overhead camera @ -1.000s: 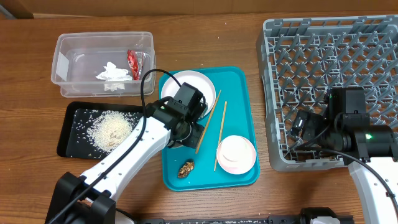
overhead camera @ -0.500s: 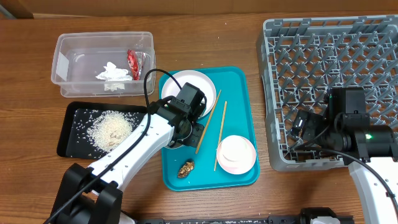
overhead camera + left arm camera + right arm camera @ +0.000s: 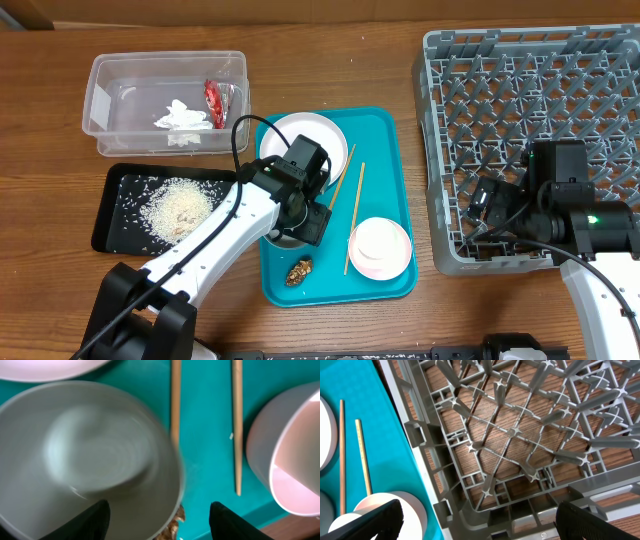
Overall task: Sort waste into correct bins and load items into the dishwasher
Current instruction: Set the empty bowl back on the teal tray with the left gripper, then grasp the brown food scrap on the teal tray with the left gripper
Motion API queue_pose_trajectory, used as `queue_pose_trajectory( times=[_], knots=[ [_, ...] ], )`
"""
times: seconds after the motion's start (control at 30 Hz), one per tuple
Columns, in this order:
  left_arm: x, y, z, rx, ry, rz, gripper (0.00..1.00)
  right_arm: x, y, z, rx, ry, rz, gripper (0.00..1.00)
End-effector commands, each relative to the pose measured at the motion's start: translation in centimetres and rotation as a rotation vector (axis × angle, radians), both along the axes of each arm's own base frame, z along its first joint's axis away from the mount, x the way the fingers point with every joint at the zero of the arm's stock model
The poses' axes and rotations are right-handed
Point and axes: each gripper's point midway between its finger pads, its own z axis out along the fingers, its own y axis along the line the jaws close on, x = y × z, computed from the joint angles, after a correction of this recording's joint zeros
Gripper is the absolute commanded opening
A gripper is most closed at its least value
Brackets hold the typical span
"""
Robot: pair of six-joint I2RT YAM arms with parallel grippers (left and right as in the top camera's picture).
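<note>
To lower its open fingers around the brown food scrap (image 3: 299, 271) beside the bowl's near rim, my left gripper will draw back off the bowl first.
My left gripper (image 3: 300, 228) (image 3: 161, 522) hangs low over the teal tray with its jaws open. They straddle the rim of a small greyish-white bowl (image 3: 100, 455) (image 3: 281, 238), one finger over the inside and one outside. A brown food scrap (image 3: 299, 271) (image 3: 175, 521) lies just beyond that rim. Two chopsticks (image 3: 337, 190) (image 3: 237, 425) lie between this bowl and a pinkish bowl (image 3: 380, 247) (image 3: 290, 460). The white plate (image 3: 300, 135) sits at the tray's back. My right gripper (image 3: 487, 212) (image 3: 480, 520) stands open and empty over the grey dish rack's (image 3: 530, 90) (image 3: 520, 435) near-left corner.
The teal tray (image 3: 385, 150) lies mid-table. At the back left, a clear tub (image 3: 130, 70) holds a red wrapper (image 3: 214, 102) and a white tissue (image 3: 182, 115). In front of it, a black tray (image 3: 110, 200) holds rice (image 3: 180, 207).
My left gripper has gone from shut to open, letting go of the greyish-white bowl's rim; the bowl stays on the teal tray. The right arm has not moved.
</note>
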Motion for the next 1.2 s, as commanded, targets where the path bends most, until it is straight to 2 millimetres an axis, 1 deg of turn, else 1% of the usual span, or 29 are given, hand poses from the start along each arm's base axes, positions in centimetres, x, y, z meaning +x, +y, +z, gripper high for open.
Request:
queue_pose_trajectory(
  times=[0.0, 0.07, 0.2, 0.33, 0.53, 0.63, 0.9, 1.03, 1.07, 1.1, 1.17],
  knots=[
    [-0.3, -1.7, 1.6, -0.058, 0.015, -0.013, 0.66, 0.5, -0.2, 1.2, -0.011, -0.042, -0.002, 1.00],
    [-0.8, -1.8, 1.8, -0.039, 0.015, -0.034, 0.66, 0.5, -0.2, 1.2, -0.011, -0.042, -0.002, 1.00],
    [-2.7, -1.7, 1.6, 0.017, 0.051, -0.077, 0.66, 0.5, -0.2, 1.2, -0.011, -0.042, -0.002, 1.00],
    [-4.3, -0.6, 1.4, 0.103, 0.091, -0.054, 0.63, 0.5, -0.2, 1.2, -0.011, -0.042, -0.002, 1.00],
    [-6.4, 0.5, 0.5, 0.159, 0.162, -0.009, 0.60, 0.5, -0.2, 1.2, -0.011, -0.042, -0.002, 1.00],
    [-7.1, 0.9, -0.4, 0.174, 0.178, -0.015, 0.61, 0.5, -0.2, 1.2, -0.011, -0.042, -0.002, 1.00],
    [-8.5, 1.8, -3.9, 0.179, 0.190, -0.019, 0.60, 0.5, -0.2, 1.2, -0.011, -0.041, -0.002, 1.00],
    [-8.5, 1.8, -5.1, 0.165, 0.173, -0.019, 0.53, 0.5, -0.2, 1.2, -0.011, -0.041, -0.002, 1.00],
    [-8.5, 1.8, -5.3, 0.161, 0.168, -0.018, 0.50, 0.5, -0.2, 1.2, -0.011, -0.041, -0.001, 1.00],
    [-8.4, 1.7, -5.3, 0.155, 0.166, -0.018, 0.45, 0.5, -0.2, 1.2, -0.011, -0.041, -0.001, 1.00],
    [-8.0, 1.5, -5.4, 0.151, 0.151, -0.018, 0.26, 0.5, -0.2, 1.2, -0.011, -0.041, -0.002, 1.00]
  ],
)
